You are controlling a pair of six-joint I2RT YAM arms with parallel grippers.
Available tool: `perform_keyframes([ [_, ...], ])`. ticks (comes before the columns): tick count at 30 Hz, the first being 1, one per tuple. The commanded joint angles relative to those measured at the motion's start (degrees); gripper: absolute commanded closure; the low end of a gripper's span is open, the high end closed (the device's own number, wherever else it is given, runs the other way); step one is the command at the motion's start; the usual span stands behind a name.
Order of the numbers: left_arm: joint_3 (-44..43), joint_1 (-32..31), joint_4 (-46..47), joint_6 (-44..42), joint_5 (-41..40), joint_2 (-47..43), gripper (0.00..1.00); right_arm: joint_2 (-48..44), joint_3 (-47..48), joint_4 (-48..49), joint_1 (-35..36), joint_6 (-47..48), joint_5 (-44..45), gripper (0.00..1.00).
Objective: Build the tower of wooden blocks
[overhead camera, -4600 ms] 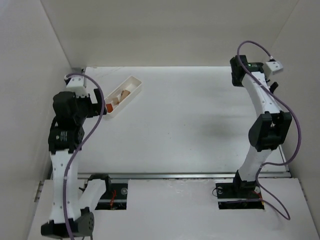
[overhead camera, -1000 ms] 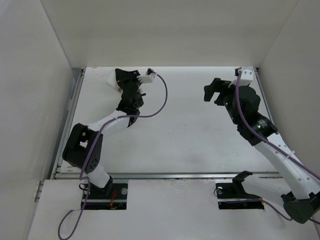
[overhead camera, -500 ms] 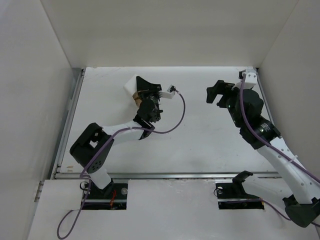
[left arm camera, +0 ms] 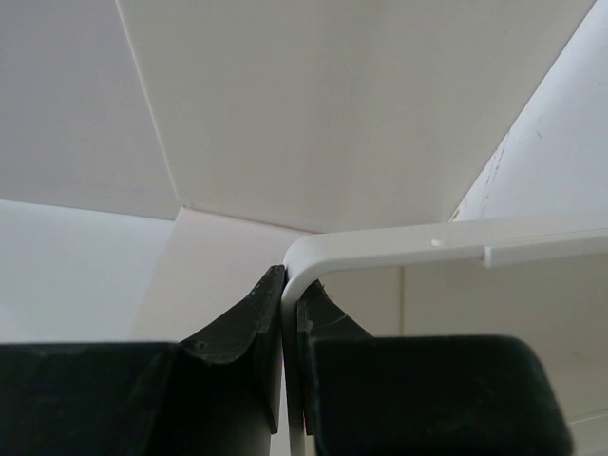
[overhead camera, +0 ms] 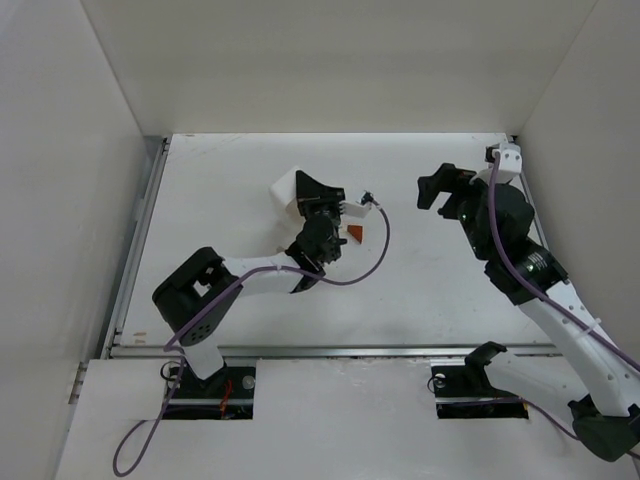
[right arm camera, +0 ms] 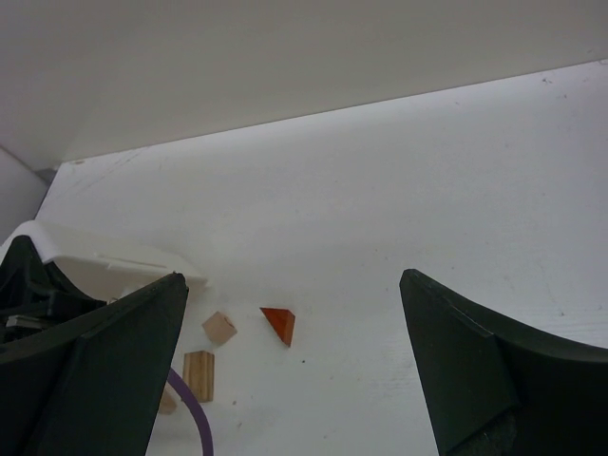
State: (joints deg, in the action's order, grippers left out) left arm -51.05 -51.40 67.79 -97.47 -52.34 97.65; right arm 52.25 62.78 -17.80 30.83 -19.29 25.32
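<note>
The tray (overhead camera: 285,187) hangs over the blocks. Next, it goes left in the top view and down to bare tabletop, and my left gripper releases the tray's rim.
The wood block tower's pieces lie loose and unstacked on the table. In the right wrist view an orange-red wedge (right arm camera: 279,324) lies beside two tan blocks (right arm camera: 219,328) (right arm camera: 199,373), with a third half hidden by my finger. From above only the wedge (overhead camera: 354,233) shows. My left gripper (overhead camera: 316,197) is shut on the rim of the white tray (overhead camera: 285,187), which is lifted and tipped above the blocks; its fingers (left arm camera: 256,323) pinch the tray (left arm camera: 427,237) wall. My right gripper (overhead camera: 440,188) (right arm camera: 293,277) stands open to the right of the blocks, holding nothing.
White walls close in the table at the back and both sides. The left arm's purple cable (overhead camera: 380,245) loops over the table next to the wedge and shows in the right wrist view as a purple cable (right arm camera: 195,427) near the tan blocks.
My left arm has carried the tray from the back left toward the middle and tipped it; the wedge now lies on the table. My right gripper has moved left toward the middle, still open.
</note>
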Motion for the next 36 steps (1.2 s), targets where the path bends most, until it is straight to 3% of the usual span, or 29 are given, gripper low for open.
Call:
perform_keyframes([
  [1,-2.9,1.6,-6.6,7.4,-5.7,2.2,1.00,-1.1,-0.5,-0.4,0.4,-0.4,1.2,0.00],
  [6,-14.3,7.3,-22.7,19.7,-7.0,2.8,1.00,-0.4,-0.5,-1.5,0.4,-1.4,0.0,0.00],
  [7,-17.0,8.2,-34.4,24.1,-7.0,2.8,1.00,-0.4,-0.5,-2.3,0.4,-1.5,-1.5,0.00],
  [8,-19.9,9.4,-41.7,35.1,-5.9,2.8,1.00,0.5,-0.5,-3.0,0.4,-1.5,-2.2,0.00],
  [9,-26.8,10.7,-49.0,41.0,-4.7,2.8,1.00,1.2,-0.5,-3.0,0.4,-1.5,-2.9,0.00],
  [10,-30.4,13.8,-62.0,46.4,-1.2,4.5,1.00,1.2,-0.5,-3.0,0.4,-2.2,-4.4,0.00],
  [11,-33.6,15.7,-67.5,51.1,0.8,5.3,1.00,1.7,-0.5,-3.0,0.4,-2.2,-5.3,0.00],
  [12,-36.5,17.5,-72.4,58.7,3.4,6.0,1.00,1.7,-0.5,-3.0,0.4,-2.9,-6.2,0.00],
  [13,-41.3,19.5,-76.8,61.8,9.3,6.6,1.00,2.3,-0.5,-2.2,0.4,-2.9,-7.5,0.00],
  [17,-47.3,31.5,-91.7,72.8,21.4,10.5,1.00,4.9,-0.5,-0.3,-0.2,-2.9,-15.9,0.00],
  [19,-47.3,35.6,-93.9,75.7,25.5,11.2,1.00,6.7,-0.5,-0.3,-0.2,-2.9,-17.7,0.00],
  [24,-48.5,50.6,-100.4,84.4,45.3,15.3,1.00,8.0,-1.2,2.5,-0.2,-2.3,-24.3,0.00],
  [27,-46.8,55.4,-101.5,90.9,54.8,16.2,1.00,9.9,-2.3,3.3,-0.2,-2.3,-26.5,0.00],
  [29,-43.1,58.3,-100.0,93.8,57.6,16.7,1.00,11.6,-2.3,3.8,-0.2,-2.3,-27.5,0.00],
  [36,-38.4,58.9,-96.7,96.5,56.1,18.1,1.00,19.0,-0.2,1.0,3.0,-0.8,-27.5,0.00],
])
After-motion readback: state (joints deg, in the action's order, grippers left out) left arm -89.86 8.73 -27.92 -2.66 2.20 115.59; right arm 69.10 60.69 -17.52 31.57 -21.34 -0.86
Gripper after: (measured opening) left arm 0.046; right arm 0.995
